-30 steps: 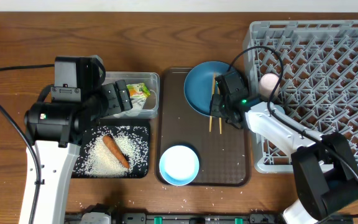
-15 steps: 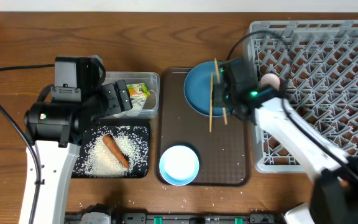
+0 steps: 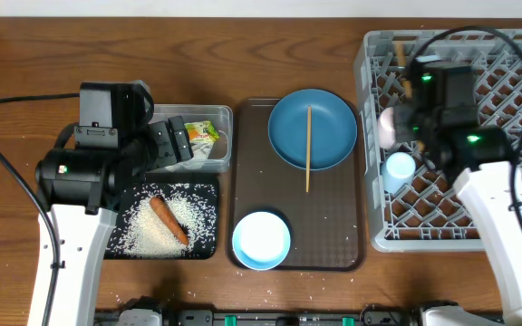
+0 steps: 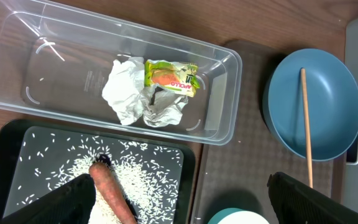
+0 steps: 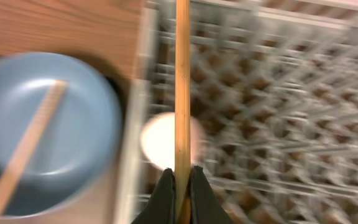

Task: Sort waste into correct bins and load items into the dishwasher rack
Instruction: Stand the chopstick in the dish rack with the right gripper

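Note:
The chopstick moves away from the cups and down next, as both cups line the rack's edge. My right gripper then releases it onto the empty slots beside them.
My right gripper [image 3: 407, 76] is shut on one wooden chopstick [image 3: 396, 50] and holds it over the left part of the grey dishwasher rack [image 3: 515, 136]. In the right wrist view the held chopstick [image 5: 182, 81] sticks out of the jaws [image 5: 182, 186]. A pink cup [image 3: 387, 127] and a light blue cup [image 3: 399, 170] stand in the rack. The second chopstick [image 3: 308, 149] lies across the blue plate [image 3: 329, 118]. The white-blue bowl [image 3: 261, 240] sits near the front. My left gripper [image 4: 194, 202] is open above the front edge of the clear tub, just behind the carrot [image 4: 107, 193] and rice [image 4: 142, 177] in the black tray [image 3: 208, 195]. The wrapper [image 4: 151, 90] lies in the clear tub [image 4: 30, 68].
The plate and bowl rest on a dark brown serving tray [image 3: 333, 226] between the bins and the rack. A few rice grains lie loose on the wooden table [image 3: 116, 294] near the front left. The left arm's body [image 3: 89, 167] hangs over the bins.
My right gripper has lifted one chopstick off the plate and carried it to the right, over the rack. The other chopstick stays on the plate. The left arm has not moved.

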